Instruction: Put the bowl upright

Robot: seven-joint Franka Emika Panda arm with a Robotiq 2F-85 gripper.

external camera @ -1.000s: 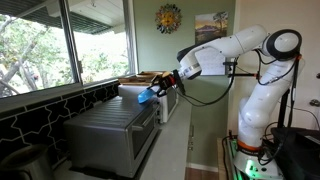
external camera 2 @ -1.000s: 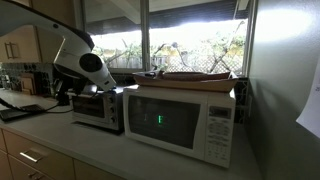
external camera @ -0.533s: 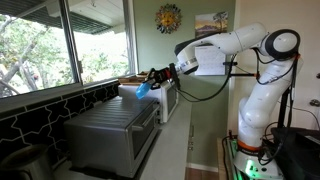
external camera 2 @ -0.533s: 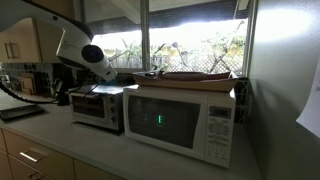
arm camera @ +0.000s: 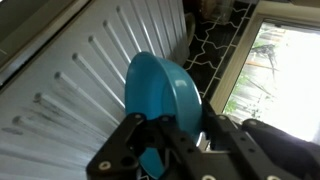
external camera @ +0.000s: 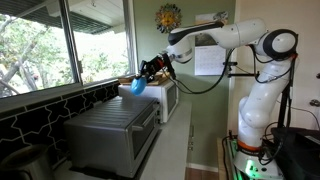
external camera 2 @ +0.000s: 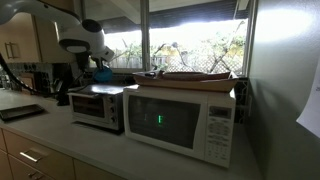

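The bowl is standing on edge. My gripper will next turn and tilt it upright, then lower it and let go of it on the oven top's end by the microwave below my gripper.
The bright blue bowl is held in my gripper above the far end of the grey metal toaster oven. In the wrist view the bowl stands on edge between the black fingers, which are shut on its rim, with the ribbed oven top behind it. In an exterior view the bowl shows as a small blue shape under the arm's wrist, above the toaster oven.
A white microwave stands beside the toaster oven, with a flat tray on top. Windows run along the counter wall. The robot's white base stands at the counter's end.
The arm has lifted and carried the bowl higher and toward the window, from beside the oven's far corner to above its top.
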